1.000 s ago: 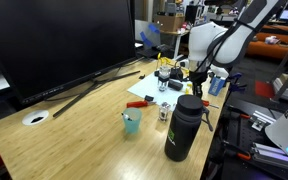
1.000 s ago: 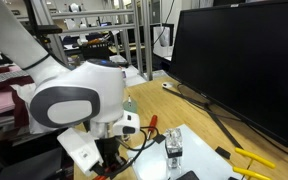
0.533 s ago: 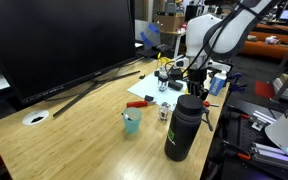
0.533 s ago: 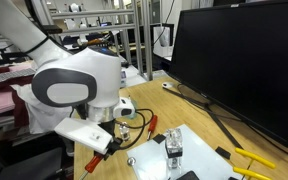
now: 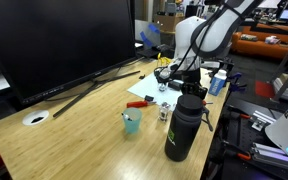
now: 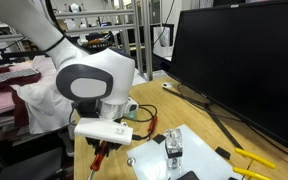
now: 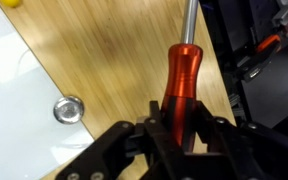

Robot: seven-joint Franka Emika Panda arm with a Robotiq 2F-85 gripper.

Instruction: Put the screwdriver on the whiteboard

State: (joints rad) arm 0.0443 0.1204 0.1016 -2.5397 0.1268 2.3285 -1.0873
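My gripper should turn next, lower the screwdriver [image 7: 182, 75] onto the whiteboard's corner [image 7: 82, 126] by the small metal disc and let go of it, because the screwdriver's stem still hangs over bare wood.
In the wrist view my gripper [image 7: 184, 118] is shut on the screwdriver [image 7: 182, 75], which has a shiny red-orange handle and a steel shaft pointing away from the jaws. The whiteboard [image 7: 9, 95] is the flat white sheet to the left on the wooden table, and the screwdriver hangs over bare wood just beside its edge. In an exterior view the gripper [image 6: 101, 148] holds the red handle [image 6: 97, 158] low at the table's edge, next to the whiteboard [image 6: 149, 165]. In an exterior view the whiteboard [image 5: 150, 88] lies to the right of the gripper [image 5: 182, 80].
A tall black bottle [image 5: 184, 125] stands close to the arm. A teal cup [image 5: 132, 122], a red tool [image 5: 139, 103] and a round white disc [image 5: 36, 117] lie on the table. A large monitor [image 5: 54, 40] fills the back. A small metal disc [image 7: 68, 108] sits on the whiteboard.
The arm has swung across the table edge toward the whiteboard, with the wrist turning. It still holds the screwdriver.
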